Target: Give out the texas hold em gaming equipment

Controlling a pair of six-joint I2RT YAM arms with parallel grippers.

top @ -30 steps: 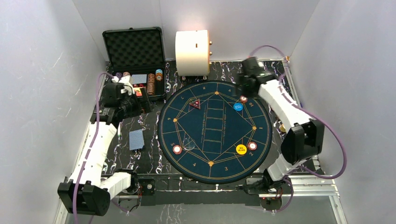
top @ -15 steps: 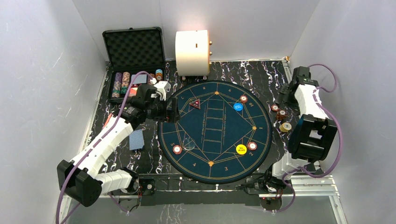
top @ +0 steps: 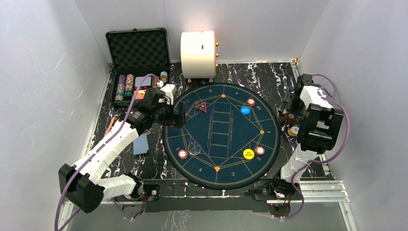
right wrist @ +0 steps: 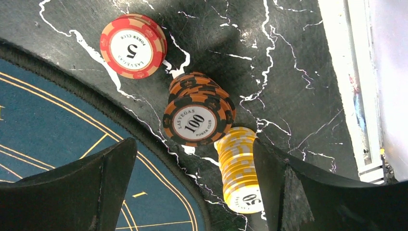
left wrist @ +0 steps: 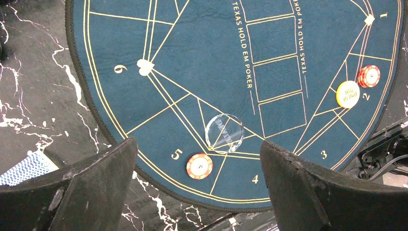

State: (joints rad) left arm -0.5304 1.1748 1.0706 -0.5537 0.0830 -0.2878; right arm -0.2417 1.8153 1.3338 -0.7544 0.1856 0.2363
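Observation:
The orange-and-black stack stands just outward of my right gripper's open fingers, so my right gripper will move outward next and close its fingers around the top of it.
A round blue poker mat carries red-and-white chips, a blue button, a yellow button, a red triangular marker and a clear dealer disc. My left gripper hovers open over the mat's left edge, above a red chip and the clear disc. My right gripper is open right of the mat. A yellow chip stack stands just inside its right finger. An orange-and-black stack and a red chip lie beyond.
The open black case at the back left holds chip rows. The big cream cylinder stands behind the mat. Blue-backed cards lie left of the mat. A metal rail edges the table on the right.
The left arm came from the case to the mat's left edge. The right arm swung from the mat's far rim to the chip stacks at the right, its jaws widening slightly.

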